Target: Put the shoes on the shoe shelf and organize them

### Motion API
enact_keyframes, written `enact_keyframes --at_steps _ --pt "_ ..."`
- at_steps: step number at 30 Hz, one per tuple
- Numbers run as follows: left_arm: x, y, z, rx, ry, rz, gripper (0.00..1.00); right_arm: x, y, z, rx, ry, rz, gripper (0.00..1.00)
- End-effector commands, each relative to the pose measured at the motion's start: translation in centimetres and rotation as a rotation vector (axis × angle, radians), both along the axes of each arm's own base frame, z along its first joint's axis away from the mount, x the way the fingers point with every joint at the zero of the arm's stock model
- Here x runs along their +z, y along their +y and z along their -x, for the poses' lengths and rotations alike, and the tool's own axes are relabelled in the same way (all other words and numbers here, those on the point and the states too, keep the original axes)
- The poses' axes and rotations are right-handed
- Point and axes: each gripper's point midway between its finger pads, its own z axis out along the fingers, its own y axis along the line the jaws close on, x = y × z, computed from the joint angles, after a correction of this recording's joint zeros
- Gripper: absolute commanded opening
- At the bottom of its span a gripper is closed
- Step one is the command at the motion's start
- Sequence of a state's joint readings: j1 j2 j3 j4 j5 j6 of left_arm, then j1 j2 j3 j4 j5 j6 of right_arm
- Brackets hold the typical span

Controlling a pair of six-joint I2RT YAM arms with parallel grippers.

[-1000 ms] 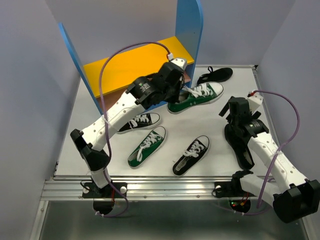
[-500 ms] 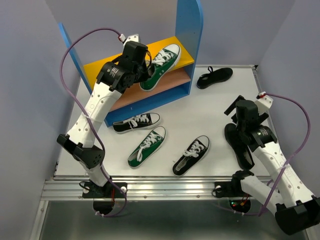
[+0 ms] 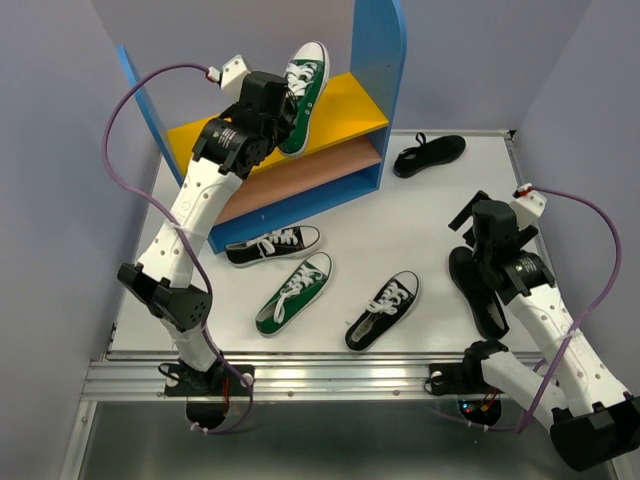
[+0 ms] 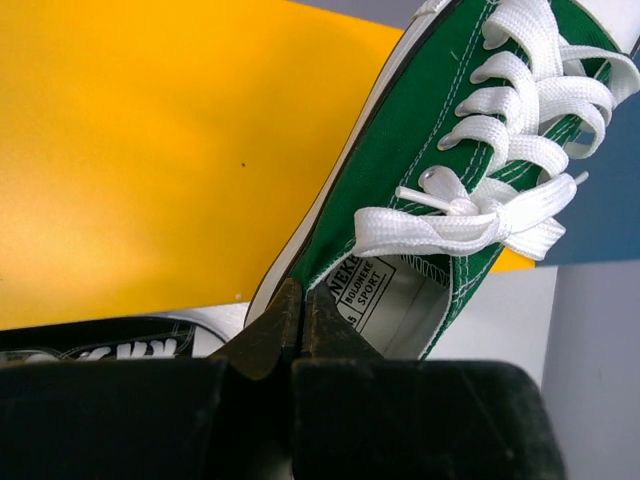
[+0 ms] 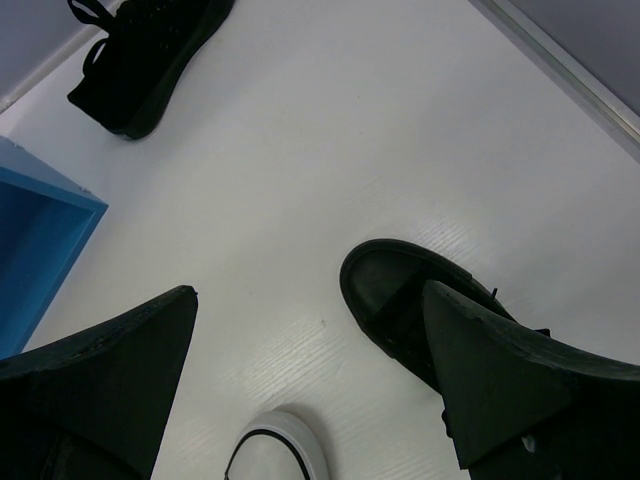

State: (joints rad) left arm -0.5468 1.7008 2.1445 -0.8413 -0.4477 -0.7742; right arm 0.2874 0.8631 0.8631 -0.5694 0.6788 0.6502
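The green sneaker slants across the yellow board [image 3: 350, 105], so the left gripper needs to turn it straight next and go slightly toward the blue panel.
My left gripper [image 3: 283, 112] is shut on the heel collar of a green sneaker [image 3: 305, 82], which it holds tilted, toe up, above the shoe shelf's yellow upper board [image 3: 350, 105]. In the left wrist view the jaws [image 4: 300, 300] pinch the collar of that sneaker [image 4: 430, 150] over the yellow board [image 4: 150, 150]. A second green sneaker [image 3: 293, 293] and two black white-laced sneakers [image 3: 273, 244] [image 3: 383, 309] lie on the table. My right gripper [image 3: 470, 222] [image 5: 308, 290] hangs open and empty above an all-black shoe [image 3: 478, 290] [image 5: 390, 290]. Another all-black shoe [image 3: 429, 153] lies at the back right.
The shelf's tall blue side panels [image 3: 380, 60] [image 3: 150, 110] flank the boards; the pinkish lower board [image 3: 300, 175] carries no shoes. Grey walls close in on both sides. The right wrist view shows the blue panel's corner [image 5: 40, 230] and a white toe cap [image 5: 280, 445].
My left arm has lifted the green sneaker from the table at the shelf's right front up and to the left, over the upper board. The right arm shifted slightly, still open.
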Motion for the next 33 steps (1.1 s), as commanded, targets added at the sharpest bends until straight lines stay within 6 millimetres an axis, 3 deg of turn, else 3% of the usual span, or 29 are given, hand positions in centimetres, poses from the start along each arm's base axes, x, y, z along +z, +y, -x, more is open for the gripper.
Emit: enact_keyframes --at_steps 1,13,22,24,25,28,33 --pt "6.1 0.7 -2.4 0.169 -0.204 0.213 0.0 2.6 0.0 -0.4 0.001 -0.062 -0.006 1.0" --pt "2.9 -0.6 -3.8 0.236 -0.125 0.305 0.0 2.5 -0.2 0.0 -0.004 -0.061 -0.008 1.0" --pt "0.5 -2.4 -4.8 0.182 -0.071 0.311 0.0 1.9 0.3 -0.3 0.013 -0.037 -0.015 1.0" --pt "0.1 -2.9 -4.9 0.159 -0.06 0.304 0.09 1.8 0.3 -0.5 0.014 -0.03 -0.008 1.0" --pt "0.1 -3.0 -4.9 0.154 -0.061 0.301 0.28 1.7 0.2 -0.6 0.011 -0.025 -0.006 1.0" --pt "0.0 -3.7 -5.1 0.109 -0.064 0.289 0.53 1.7 0.3 -0.7 0.013 -0.027 -0.009 1.0" --pt "0.6 -4.4 -5.1 0.037 -0.097 0.265 0.6 1.4 0.2 -0.5 0.006 -0.026 -0.005 1.0"
